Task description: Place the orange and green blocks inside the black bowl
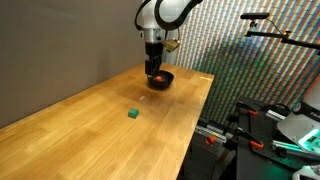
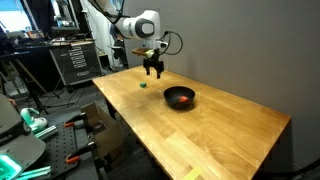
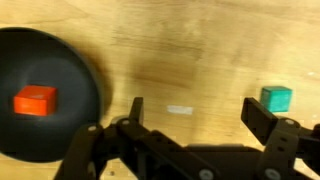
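Next, my gripper moves to its right in the wrist view and descends around the green block (image 3: 276,99), since that block lies below, still outside the bowl (image 3: 75,80).
The orange block (image 3: 35,100) lies inside the black bowl (image 3: 75,80) at the left of the wrist view; it also shows in the bowl in an exterior view (image 2: 187,100). The bowl shows in both exterior views (image 1: 166,83) (image 2: 179,97). The green block (image 3: 276,98) lies on the wooden table, at the right of the wrist view, and shows in both exterior views (image 1: 132,114) (image 2: 143,84). My gripper (image 3: 193,108) is open and empty, above bare table between bowl and green block. It hangs above the table in both exterior views (image 1: 152,70) (image 2: 153,70).
The wooden table (image 1: 90,130) has its edge along the side with equipment and cables (image 1: 270,130). A small pale mark (image 3: 179,109) is on the table between my fingers. A tool cart (image 2: 75,60) stands behind the table.
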Motion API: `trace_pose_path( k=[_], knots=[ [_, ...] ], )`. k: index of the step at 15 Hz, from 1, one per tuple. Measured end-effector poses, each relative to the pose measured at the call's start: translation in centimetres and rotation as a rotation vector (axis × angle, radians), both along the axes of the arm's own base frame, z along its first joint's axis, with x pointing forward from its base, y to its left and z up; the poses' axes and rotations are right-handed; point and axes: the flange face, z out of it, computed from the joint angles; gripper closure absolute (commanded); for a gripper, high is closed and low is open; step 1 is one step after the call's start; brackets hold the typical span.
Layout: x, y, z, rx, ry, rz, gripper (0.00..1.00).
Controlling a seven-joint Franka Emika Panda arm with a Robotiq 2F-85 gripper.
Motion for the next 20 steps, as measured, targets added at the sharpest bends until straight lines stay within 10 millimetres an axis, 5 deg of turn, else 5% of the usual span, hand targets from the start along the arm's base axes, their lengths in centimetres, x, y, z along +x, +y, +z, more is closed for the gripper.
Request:
trace_pose_path(
  k=[3,8,14,20],
  knots=[
    [-1.6,5.0,-0.4,0.066,0.046,0.060,0.00],
    [-3.6,10.2,-3.7,0.110,0.124,0.141,0.00],
    [-4.6,14.4,-9.1,0.094,0.178,0.225,0.00],
    [-2.7,15.4,-11.7,0.013,0.127,0.301,0.00]
  ],
)
